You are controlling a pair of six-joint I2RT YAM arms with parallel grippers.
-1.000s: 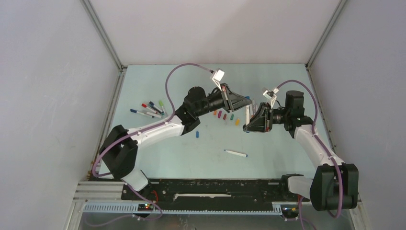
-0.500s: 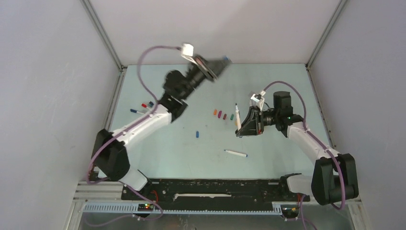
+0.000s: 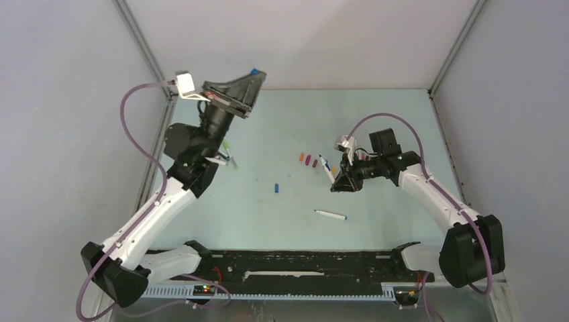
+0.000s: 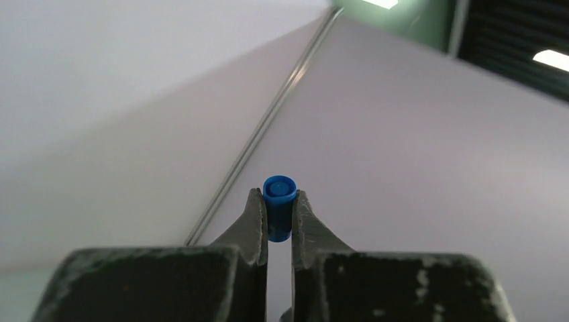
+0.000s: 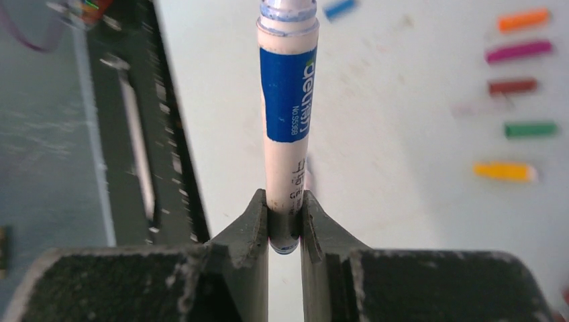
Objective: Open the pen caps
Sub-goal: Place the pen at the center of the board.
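The other blue cap lies apart on the open table, so my left gripper will move down and back next and turn its fingertips toward the table (image 3: 270, 188) beside that cap.
My left gripper (image 3: 253, 71) is raised high near the back wall, shut on a small blue pen cap (image 4: 280, 200) that stands between its tips. My right gripper (image 3: 334, 186) hovers low over the table's middle right, shut on the rear end of a white pen barrel (image 5: 287, 100) with a blue label and a bare tip. Beside it on the table lies a row of loose pen caps: orange (image 5: 523, 19), magenta (image 5: 520, 51), dark red (image 5: 512, 86), green (image 5: 530, 129) and yellow-orange (image 5: 504, 171). Another blue cap (image 3: 276, 188) lies apart, nearer the middle.
An uncapped white pen (image 3: 331, 215) lies on the table in front of the right gripper. A few capped pens (image 3: 229, 159) lie at the left, partly hidden behind the left arm. White walls close in the table at the left, back and right.
The left arm swung up and back to the left, carrying the blue cap away from the pen. The right gripper moved the pen a little left and down, tilting it.
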